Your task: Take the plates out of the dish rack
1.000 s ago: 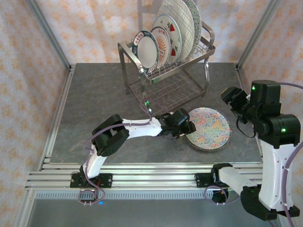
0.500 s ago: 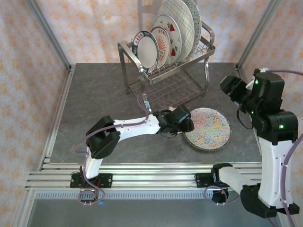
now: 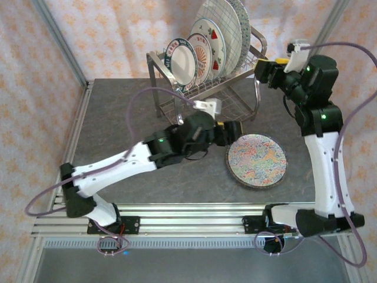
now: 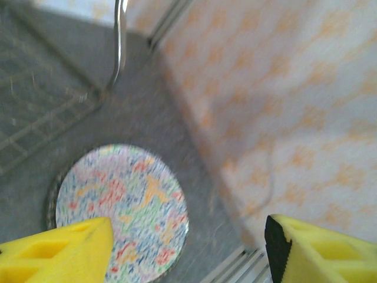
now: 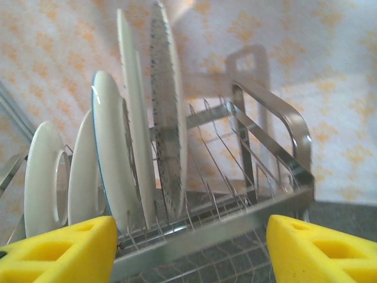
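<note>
I need to move my right gripper outward toward the plates next, put its fingers on both sides of the racked speckled plate's rim (image 3: pixel 246 47) (image 5: pixel 177 154) and close, because there are open wire slots beside that plate's rim.
The dish rack (image 3: pixel 203 94) stands at the back of the table with several plates upright in its top tier. The front one is a small white plate with a dark rim (image 3: pixel 181 61); behind it come fruit-print plates (image 3: pixel 207 52) and a large plaid-lined plate (image 3: pixel 224 26). A colourful speckled plate (image 3: pixel 257 160) lies flat on the table, seen from above in the left wrist view (image 4: pixel 121 206). My left gripper (image 3: pixel 234 131) (image 4: pixel 188 253) hovers open just left of it, holding nothing. My right gripper (image 3: pixel 260 69) (image 5: pixel 191 250) is open at the rack's right end, facing the plate edges (image 5: pixel 168 147).
The rack's looped end handle (image 5: pixel 277 130) and top rail (image 5: pixel 224 233) lie just ahead of my right fingers. The lower tier (image 3: pixel 206 115) is bare wire. Patterned walls close in the back and sides; an aluminium rail (image 3: pixel 194 218) runs along the near edge.
My left arm lifted off and drew back from the flat speckled plate, its jaws widening. My right arm swung up and left from the table's right side to the rack's end.
</note>
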You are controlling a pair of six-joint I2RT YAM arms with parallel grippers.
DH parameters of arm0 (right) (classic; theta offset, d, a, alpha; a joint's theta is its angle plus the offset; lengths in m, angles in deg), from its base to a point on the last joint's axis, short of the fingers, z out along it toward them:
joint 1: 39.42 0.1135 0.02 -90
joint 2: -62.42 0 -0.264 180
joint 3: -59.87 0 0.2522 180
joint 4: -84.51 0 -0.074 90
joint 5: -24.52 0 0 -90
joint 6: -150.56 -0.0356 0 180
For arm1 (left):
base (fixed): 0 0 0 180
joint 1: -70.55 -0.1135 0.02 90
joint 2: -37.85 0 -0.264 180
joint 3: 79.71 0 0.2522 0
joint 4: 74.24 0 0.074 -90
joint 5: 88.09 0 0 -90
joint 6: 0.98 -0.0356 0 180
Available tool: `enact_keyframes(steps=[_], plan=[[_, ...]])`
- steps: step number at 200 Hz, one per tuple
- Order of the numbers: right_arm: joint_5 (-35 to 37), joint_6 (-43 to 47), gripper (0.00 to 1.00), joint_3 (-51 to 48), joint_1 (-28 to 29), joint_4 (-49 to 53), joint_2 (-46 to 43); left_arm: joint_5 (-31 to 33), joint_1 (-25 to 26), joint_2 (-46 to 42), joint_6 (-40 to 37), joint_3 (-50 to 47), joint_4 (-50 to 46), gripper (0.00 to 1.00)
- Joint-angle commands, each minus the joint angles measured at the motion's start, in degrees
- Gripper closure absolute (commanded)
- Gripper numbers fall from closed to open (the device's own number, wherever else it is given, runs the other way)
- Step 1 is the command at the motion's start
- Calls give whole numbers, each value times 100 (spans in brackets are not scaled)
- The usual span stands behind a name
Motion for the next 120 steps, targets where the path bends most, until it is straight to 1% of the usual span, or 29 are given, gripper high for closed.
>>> enact_keyframes(steps=[1, 26, 52, 120], plan=[[-736, 757, 33, 551, -5, -401, 404, 678, -2, -582, -746, -59, 335, 29], [-924, 854, 34, 959, -21, -278, 854, 930, 1, -1123, -1115, -80, 544, 27], [-1098, 913, 40, 1503, -91, 82, 1356, 987, -30, -1467, -1547, 88, 562, 25], [-1460, 751, 54, 2517, -167, 540, 2250, 1051, -66, -1971, -1816, 326, 278, 24]])
